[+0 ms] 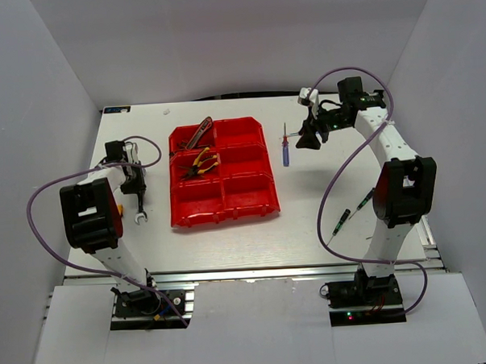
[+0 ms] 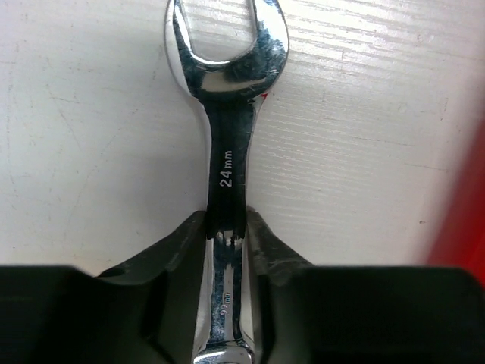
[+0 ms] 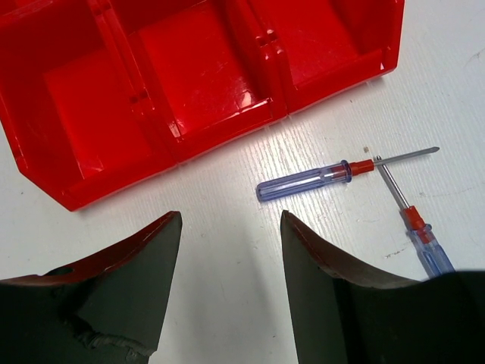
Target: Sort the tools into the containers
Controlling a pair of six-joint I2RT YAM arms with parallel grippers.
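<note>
The wrench in my left gripper will next go up and to the right in the top view, over the side of the nearest empty bin, where I will turn it and release it inside.
The silver wrench, marked 24mm, is clamped between my left gripper's fingers, with its open end pointing away. In the top view the left gripper sits low over the table, left of the red bins, and the wrench end sticks out toward me. Yellow-handled pliers and red-black pliers lie in the left bins. My right gripper is open and empty above the table, close to two crossed blue-handled screwdrivers. It shows right of the bins.
The blue screwdrivers lie between the bins and the right gripper. Two green-black screwdrivers lie near the right arm. The bin block's corner is near the right gripper's left finger. A red bin wall stands right of the wrench.
</note>
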